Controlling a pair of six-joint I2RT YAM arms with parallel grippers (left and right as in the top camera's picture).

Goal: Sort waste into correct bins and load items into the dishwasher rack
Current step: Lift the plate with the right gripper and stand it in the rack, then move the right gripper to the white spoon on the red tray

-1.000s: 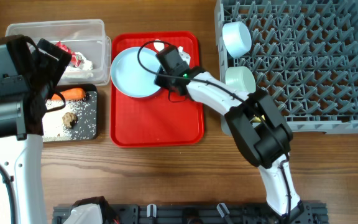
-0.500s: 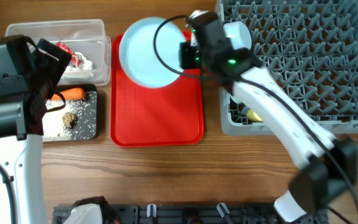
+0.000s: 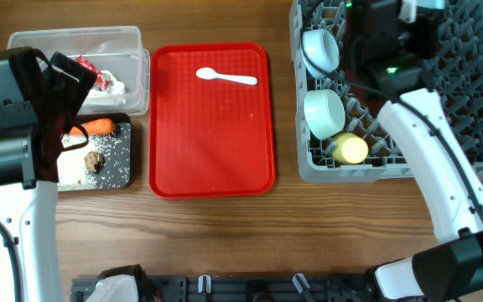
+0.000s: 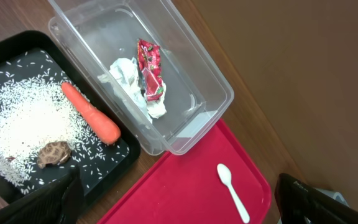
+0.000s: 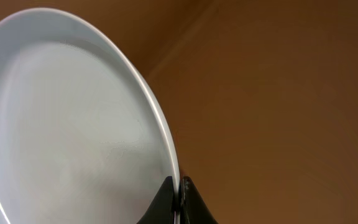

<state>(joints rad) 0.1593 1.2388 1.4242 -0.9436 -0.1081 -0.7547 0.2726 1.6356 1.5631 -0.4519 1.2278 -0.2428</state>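
Note:
My right gripper is above the rack's wires and the plate is on edge, so next it will lower the plate beside the pale blue bowl.
My right gripper [image 5: 180,186] is shut on the rim of the large pale blue plate [image 5: 73,124], held up on edge. In the overhead view this arm [image 3: 388,29] is over the far part of the grey rack [image 3: 443,84], and only a bit of the plate shows. The rack holds a pale blue bowl [image 3: 319,50], a light green bowl [image 3: 324,111] and a yellow cup [image 3: 351,149]. A white spoon [image 3: 226,78] lies on the red tray [image 3: 212,159]. My left gripper [image 4: 179,205] is open and empty, high above the bins.
The clear tub [image 3: 74,38] holds the red-and-white wrapper [image 4: 151,68] and white tissue [image 4: 129,78]. The black tray [image 4: 126,149] holds the carrot [image 4: 92,115], rice [image 4: 17,130] and a brown lump [image 4: 53,154].
My right gripper lifted the plate off the red tray and carried it right, over the rack. The spoon now lies uncovered on the tray. The left arm has not moved.

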